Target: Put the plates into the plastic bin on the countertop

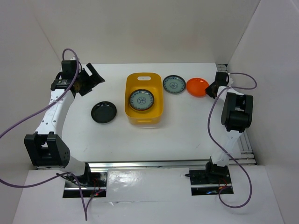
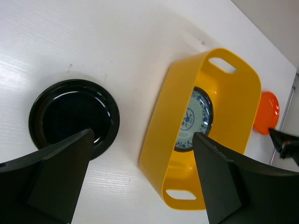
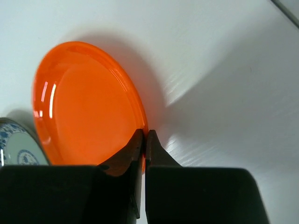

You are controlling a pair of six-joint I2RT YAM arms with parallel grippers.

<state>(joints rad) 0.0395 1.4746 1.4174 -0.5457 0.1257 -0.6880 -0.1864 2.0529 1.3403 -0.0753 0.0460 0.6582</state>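
My right gripper moves up, left in the top view, then down over the bin's patterned plate [image 1: 141, 100] to release next, as the bin's tall sides surround that plate.
The yellow-orange plastic bin [image 1: 144, 99] stands mid-table with a grey-blue patterned plate [image 1: 141, 100] inside; both show in the left wrist view, bin [image 2: 161, 140] and plate [image 2: 192, 120]. A second patterned plate [image 1: 174, 84] lies right of the bin. An orange plate [image 1: 197, 87] lies beside it. My right gripper [image 1: 211, 89] is shut on the orange plate's [image 3: 88, 105] right rim, fingertips [image 3: 138, 140] pinching it. A black plate [image 1: 103, 112] lies left of the bin, also in the left wrist view [image 2: 70, 116]. My left gripper [image 1: 96, 77] is open and empty, held above the table behind the black plate.
White walls enclose the white countertop [image 1: 187, 130]. A metal rail [image 1: 168, 164] runs along its front edge. Purple cables hang from both arms.
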